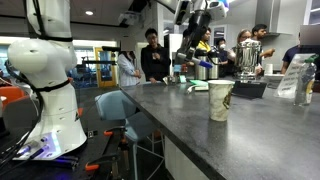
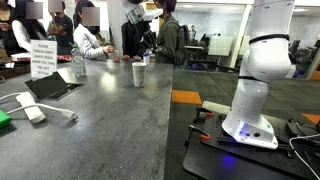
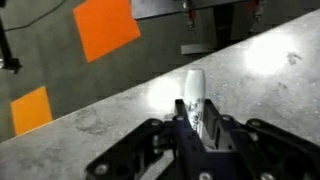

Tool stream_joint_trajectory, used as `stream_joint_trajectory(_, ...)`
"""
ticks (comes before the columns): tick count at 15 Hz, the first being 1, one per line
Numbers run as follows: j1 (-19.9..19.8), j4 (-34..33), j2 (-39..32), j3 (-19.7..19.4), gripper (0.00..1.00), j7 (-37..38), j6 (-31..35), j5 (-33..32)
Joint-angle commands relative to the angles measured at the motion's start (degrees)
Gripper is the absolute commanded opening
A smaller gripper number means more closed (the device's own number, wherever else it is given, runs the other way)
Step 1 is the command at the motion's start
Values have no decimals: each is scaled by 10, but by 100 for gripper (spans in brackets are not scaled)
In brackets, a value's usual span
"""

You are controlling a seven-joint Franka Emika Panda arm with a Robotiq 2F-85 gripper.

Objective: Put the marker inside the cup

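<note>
I should turn and swing my gripper across over the open rim of the cream-white paper cup (image 1: 220,100) to release the white marker, because it hangs near the counter edge.
The cream-white paper cup (image 1: 220,100) stands upright on the grey counter (image 1: 200,140), and it also shows in an exterior view (image 2: 139,73). My gripper (image 3: 195,125) is shut on a white marker (image 3: 194,85) that sticks out past the fingertips. In both exterior views the gripper (image 1: 197,22) (image 2: 140,22) hangs high above the counter, beyond the cup. The wrist view looks down on the counter edge and does not show the cup.
Steel urns (image 1: 247,55) and several people stand at the counter's far end. A sign (image 2: 43,58), a bottle (image 2: 78,65), a dark tablet (image 2: 52,88) and a white cable (image 2: 35,108) lie along one side. The robot base (image 2: 250,110) stands beside the counter.
</note>
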State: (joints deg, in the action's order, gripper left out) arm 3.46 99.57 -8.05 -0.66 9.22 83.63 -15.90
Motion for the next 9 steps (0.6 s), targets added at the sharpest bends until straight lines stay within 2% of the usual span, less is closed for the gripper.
stream_joint_trajectory(1,4,-49,-41,10,6,-57,-62,-82)
stream_joint_trajectory(9,26,-95,-116,33,6,-226,-72,-250)
